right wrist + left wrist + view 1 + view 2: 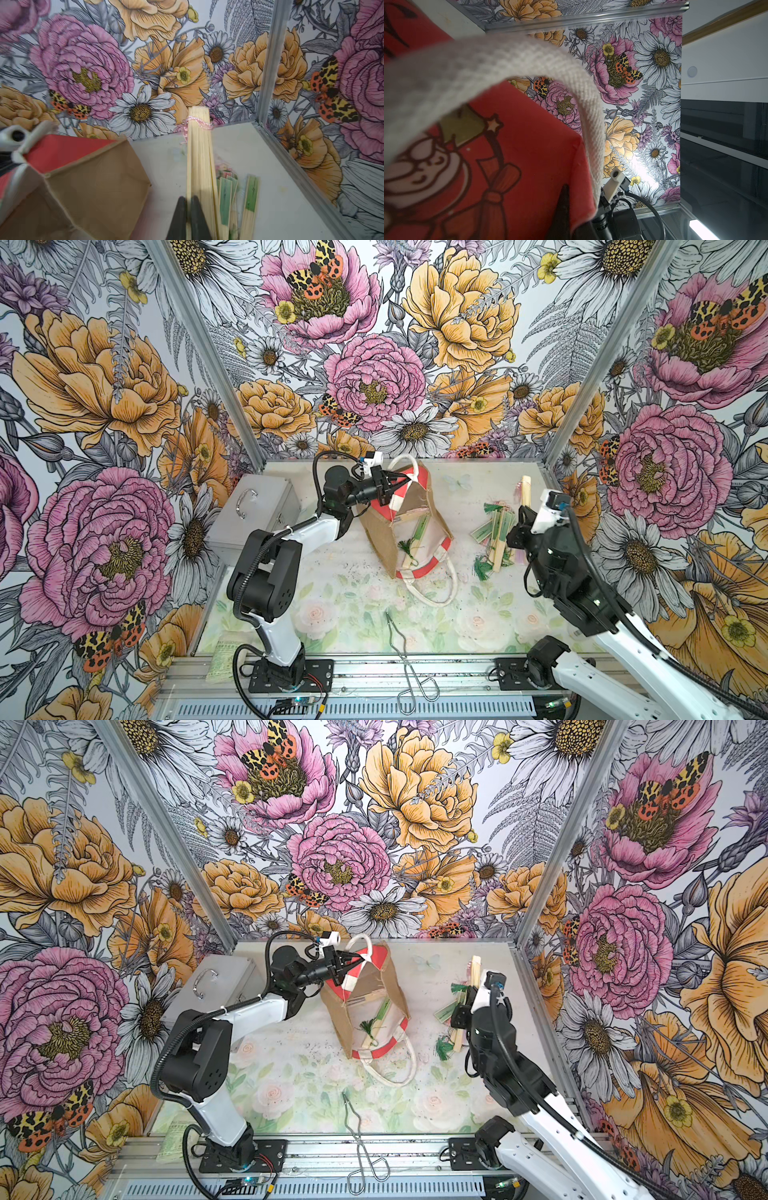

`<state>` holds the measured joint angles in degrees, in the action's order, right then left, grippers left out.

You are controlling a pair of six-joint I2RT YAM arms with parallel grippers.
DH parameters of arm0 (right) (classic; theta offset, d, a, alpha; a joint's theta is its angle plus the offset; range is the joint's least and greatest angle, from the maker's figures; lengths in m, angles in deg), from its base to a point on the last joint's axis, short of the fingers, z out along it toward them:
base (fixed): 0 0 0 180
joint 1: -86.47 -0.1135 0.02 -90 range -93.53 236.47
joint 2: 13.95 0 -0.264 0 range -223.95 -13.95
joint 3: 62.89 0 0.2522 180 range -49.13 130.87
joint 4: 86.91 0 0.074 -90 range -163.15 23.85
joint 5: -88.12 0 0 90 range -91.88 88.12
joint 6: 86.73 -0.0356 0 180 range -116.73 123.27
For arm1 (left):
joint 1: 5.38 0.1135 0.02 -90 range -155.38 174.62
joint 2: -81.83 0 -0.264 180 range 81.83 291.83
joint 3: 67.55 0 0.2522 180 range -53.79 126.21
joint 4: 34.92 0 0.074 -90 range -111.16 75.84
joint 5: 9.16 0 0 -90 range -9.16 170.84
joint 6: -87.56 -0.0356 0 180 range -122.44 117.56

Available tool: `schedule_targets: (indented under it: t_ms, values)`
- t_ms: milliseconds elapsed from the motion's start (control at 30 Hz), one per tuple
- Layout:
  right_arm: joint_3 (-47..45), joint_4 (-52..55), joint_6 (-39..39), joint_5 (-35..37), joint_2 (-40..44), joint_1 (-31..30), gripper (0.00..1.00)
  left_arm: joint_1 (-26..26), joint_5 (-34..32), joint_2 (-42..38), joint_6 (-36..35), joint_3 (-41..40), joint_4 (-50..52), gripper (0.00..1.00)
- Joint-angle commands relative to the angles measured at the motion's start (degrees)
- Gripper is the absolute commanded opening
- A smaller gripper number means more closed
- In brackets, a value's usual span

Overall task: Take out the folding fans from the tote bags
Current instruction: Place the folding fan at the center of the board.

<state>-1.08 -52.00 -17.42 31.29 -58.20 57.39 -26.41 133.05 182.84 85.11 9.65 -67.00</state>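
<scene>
I need to tip my right gripper downward next and bring the pale wooden fan down onto the others to release it, as the pile of fans is below the gripper.
The tan tote bag with red panels stands tipped at mid-table, its mouth toward the camera. My left gripper is shut on its far rim beside a white handle. In the left wrist view one dark finger presses on red cloth. A green folding fan with a green tassel lies inside. My right gripper is shut on a pale wooden fan with a pink cord, held above a pile of fans on the table.
A grey metal case sits at the left behind my left arm. Metal tongs lie at the front edge, partly over the rail. The bag's near handle trails onto the mat. The right wall stands close to the fan pile.
</scene>
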Motion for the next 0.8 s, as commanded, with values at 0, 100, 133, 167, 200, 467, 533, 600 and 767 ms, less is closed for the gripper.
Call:
schedule_targets:
  t_ms: [0, 100, 133, 167, 200, 467, 533, 600, 767]
  values:
    - [3.2, 2.3, -0.5, -6.5, -6.6, 6.4, 0.00, -0.5, 1.5, -2.6, -2.6, 1.9, 0.3, 0.00]
    - [4.8, 2.2, -2.1, -11.9, -15.1, 12.6, 0.00, -0.7, 1.6, -2.9, -3.2, 2.2, 1.0, 0.00]
    - [5.1, 2.2, -2.4, -13.2, -18.2, 14.3, 0.00, -0.7, 1.6, -3.1, -3.6, 2.3, 1.6, 0.00]
    - [5.4, 2.1, -2.6, -13.7, -21.0, 15.3, 0.00, -0.7, 1.7, -3.3, -4.2, 2.4, 2.3, 0.00]
    - [5.8, 2.0, -2.6, -14.0, -24.0, 16.3, 0.00, -0.8, 1.7, -3.6, -5.0, 2.6, 3.3, 0.00]
    - [7.4, -3.6, -3.1, -20.0, -44.7, 20.1, 0.06, -1.2, 2.0, -5.6, -10.4, 3.2, 10.5, 0.00]
    - [8.5, -3.9, -3.6, -20.4, -48.2, 20.3, 0.12, -1.4, 1.9, -5.9, -11.5, 3.3, 12.0, 0.00]
    - [9.3, -3.7, -4.1, -21.1, -50.8, 20.5, 0.23, -1.6, 1.8, -6.2, -13.1, 3.6, 14.0, 0.00]
    - [9.5, -2.0, -5.6, -25.0, -48.3, 20.8, 0.42, -1.6, 0.3, -7.7, -21.9, 5.3, 26.4, 0.00]
